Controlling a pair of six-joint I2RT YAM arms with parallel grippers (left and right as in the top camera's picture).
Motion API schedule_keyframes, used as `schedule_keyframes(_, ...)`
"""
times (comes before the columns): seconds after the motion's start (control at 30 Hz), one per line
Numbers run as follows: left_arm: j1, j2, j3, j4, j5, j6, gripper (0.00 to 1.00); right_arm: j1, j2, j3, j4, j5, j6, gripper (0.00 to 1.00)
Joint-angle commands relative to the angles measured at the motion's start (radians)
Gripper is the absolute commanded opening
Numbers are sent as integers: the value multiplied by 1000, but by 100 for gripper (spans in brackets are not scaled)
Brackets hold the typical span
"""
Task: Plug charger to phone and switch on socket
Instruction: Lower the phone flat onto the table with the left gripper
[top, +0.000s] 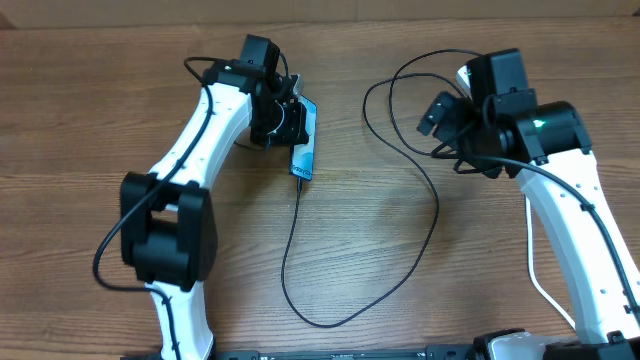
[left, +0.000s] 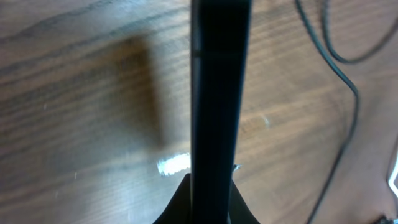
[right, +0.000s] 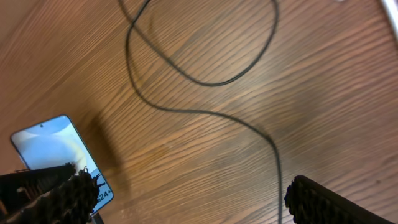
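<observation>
The tabletop below is clear, bare wood and the charger's cable already meets the phone, so next I will lower the phone in my left gripper onto the tabletop and let go of it.
The phone, with a light blue lit screen, is held tilted on its edge above the table by my left gripper, which is shut on it. In the left wrist view the phone is a dark vertical bar between the fingers. The charger's black cable meets the phone's lower end, loops over the table and runs up towards the socket, which is mostly hidden under my right arm. My right gripper is open and empty, above the cable, with the phone at its left.
A thick white cord runs down by the right arm's base. The cable forms loops at the upper middle and lower middle of the wooden table. A white edge of the socket shows in the right wrist view.
</observation>
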Motion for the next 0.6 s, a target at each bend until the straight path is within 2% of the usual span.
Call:
schedule_keyframes(0.0,-4,72,-7,24,-7,-63,4,-14,-7,9,-3,29,7,98)
schedule_keyframes(0.4,-4,146,-7,32,-19,-61,4,-14,13,3,2,33,7,99)
schedule_keyframes(0.57,-4,146,-7,33,-88,-61,13,-14,22,0,2,32,7,99)
